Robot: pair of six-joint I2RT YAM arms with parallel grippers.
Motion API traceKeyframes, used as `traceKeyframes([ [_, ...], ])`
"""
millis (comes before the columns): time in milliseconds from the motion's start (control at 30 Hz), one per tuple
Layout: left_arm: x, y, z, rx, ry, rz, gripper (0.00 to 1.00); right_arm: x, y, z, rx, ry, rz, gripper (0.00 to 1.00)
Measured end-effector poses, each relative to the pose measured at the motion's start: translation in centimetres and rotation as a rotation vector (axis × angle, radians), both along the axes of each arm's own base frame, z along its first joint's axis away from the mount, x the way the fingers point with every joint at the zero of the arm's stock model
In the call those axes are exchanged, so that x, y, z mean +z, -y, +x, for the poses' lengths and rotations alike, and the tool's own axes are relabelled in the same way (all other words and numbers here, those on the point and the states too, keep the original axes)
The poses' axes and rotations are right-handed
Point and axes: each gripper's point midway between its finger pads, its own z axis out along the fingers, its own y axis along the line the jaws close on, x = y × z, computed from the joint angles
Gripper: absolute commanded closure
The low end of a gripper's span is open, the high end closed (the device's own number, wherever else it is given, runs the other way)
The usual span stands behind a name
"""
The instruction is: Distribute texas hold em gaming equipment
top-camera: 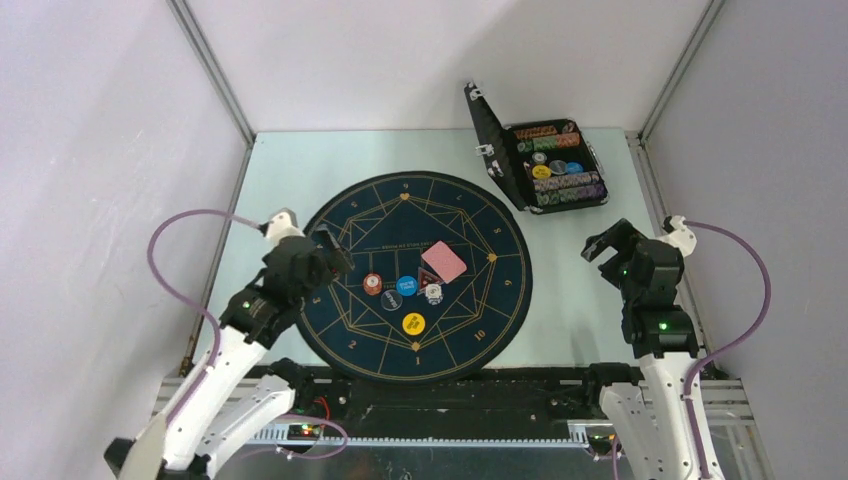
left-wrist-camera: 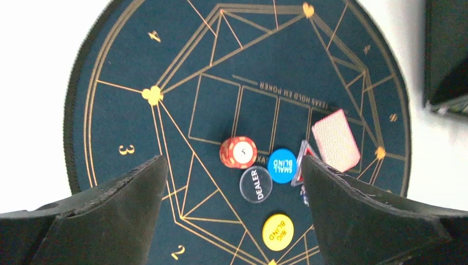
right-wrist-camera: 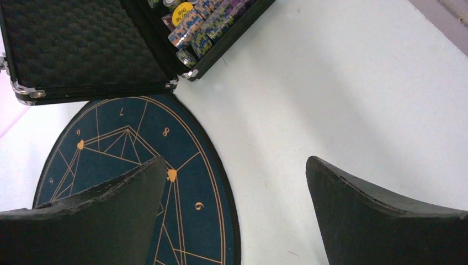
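Observation:
My left gripper comes down to the right in the top view next, open fingers astride the clear dealer disc (top-camera: 391,299), as bare mat beside it leaves them room.
On the middle of the round dark-blue mat (top-camera: 350,200) lies the gaming equipment: a pink-backed deck of cards (top-camera: 444,262) (left-wrist-camera: 336,139), a stack of orange-red chips (top-camera: 373,284) (left-wrist-camera: 238,152), a blue small-blind disc (top-camera: 407,285) (left-wrist-camera: 282,165), a clear dealer disc (top-camera: 391,299) (left-wrist-camera: 256,184), a yellow big-blind disc (top-camera: 413,323) (left-wrist-camera: 277,232), a white-edged chip (top-camera: 433,293) and a small triangular marker (left-wrist-camera: 301,163). My left gripper (top-camera: 333,251) (left-wrist-camera: 234,165) hovers open over the mat's left part, holding nothing. Open and empty too, my right gripper (top-camera: 604,243) (right-wrist-camera: 236,165) hangs off the mat's right edge.
A black hinged case (top-camera: 545,162) (right-wrist-camera: 88,44) stands open at the back right, with rows of chips (right-wrist-camera: 201,25) in it. Bare pale table (right-wrist-camera: 331,88) lies between the case and the right gripper. Walls close in the table on three sides.

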Motion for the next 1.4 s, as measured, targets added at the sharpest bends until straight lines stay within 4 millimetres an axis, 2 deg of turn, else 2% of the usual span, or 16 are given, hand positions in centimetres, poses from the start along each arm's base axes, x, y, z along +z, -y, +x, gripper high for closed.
traceKeyframes([
  [133,-1.7,2.4,-0.5,-0.049,-0.071,0.048,0.02,0.2,0.0,-0.2,0.006,0.007,-0.002,0.00],
  [300,-5.3,5.3,-1.3,-0.106,-0.196,0.112,0.02,0.1,0.3,-0.8,-0.002,0.016,-0.010,0.01],
  [500,-7.7,9.0,-1.1,-0.180,-0.248,0.108,0.02,-1.4,-0.3,-1.2,0.029,-0.011,0.008,0.00],
  [767,-11.1,11.7,-0.9,-0.247,-0.336,0.112,0.02,-2.6,-1.9,-0.9,0.111,-0.056,0.050,0.00],
  [833,-11.5,12.3,-0.8,-0.258,-0.344,0.103,0.00,-3.0,-2.2,-0.9,0.128,-0.061,0.059,0.00],
  [1000,-13.0,13.4,-0.6,-0.282,-0.372,0.090,0.08,-4.2,-3.2,-1.0,0.176,-0.082,0.088,0.02],
  [1267,-16.3,12.8,-1.3,-0.272,-0.472,0.161,0.12,-4.3,-4.4,-0.6,0.236,-0.081,0.121,0.02],
  [1400,-16.5,12.6,-1.3,-0.266,-0.483,0.175,0.15,-4.4,-4.5,-0.4,0.243,-0.085,0.125,0.02],
])
